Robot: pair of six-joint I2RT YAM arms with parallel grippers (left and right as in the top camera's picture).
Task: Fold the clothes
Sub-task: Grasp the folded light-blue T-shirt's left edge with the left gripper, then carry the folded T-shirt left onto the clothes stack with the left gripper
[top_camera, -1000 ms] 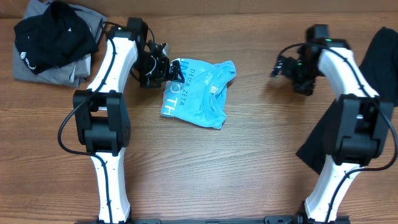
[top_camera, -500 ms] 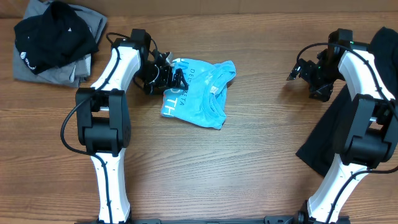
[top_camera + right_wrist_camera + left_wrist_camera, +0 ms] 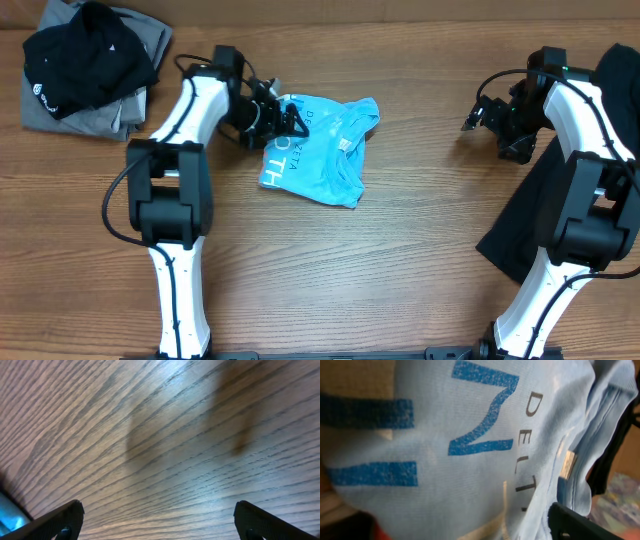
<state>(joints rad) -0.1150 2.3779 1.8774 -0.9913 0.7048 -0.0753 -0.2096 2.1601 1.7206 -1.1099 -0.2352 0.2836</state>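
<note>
The shirt's lettered edge (image 3: 286, 139) (image 3: 425, 505) lies to the right in the overhead view, already partly between my left gripper's open fingers, so the left gripper pushes toward that side next.
The sky-blue T-shirt (image 3: 325, 150) lies crumpled on the wooden table (image 3: 400, 250), left of centre. My left gripper (image 3: 285, 120) is at the shirt's upper left edge, jaws apart, with cloth between them. In the left wrist view the shirt's lettered fabric (image 3: 470, 460) fills the frame. Only one dark finger (image 3: 580, 525) shows there, at the lower right. My right gripper (image 3: 478, 115) hangs open over bare wood far to the right, and nothing sits between its fingers (image 3: 159, 520). A long black garment (image 3: 615, 90) lies along the right edge behind the right arm.
A black garment (image 3: 90, 50) sits on top of a grey one (image 3: 95, 115) at the back left corner. Both arm bases stand at the table's front edge.
My left gripper has moved right onto the shirt's upper left edge, and its jaws have narrowed slightly. The right arm swung to the right, then stayed still.
</note>
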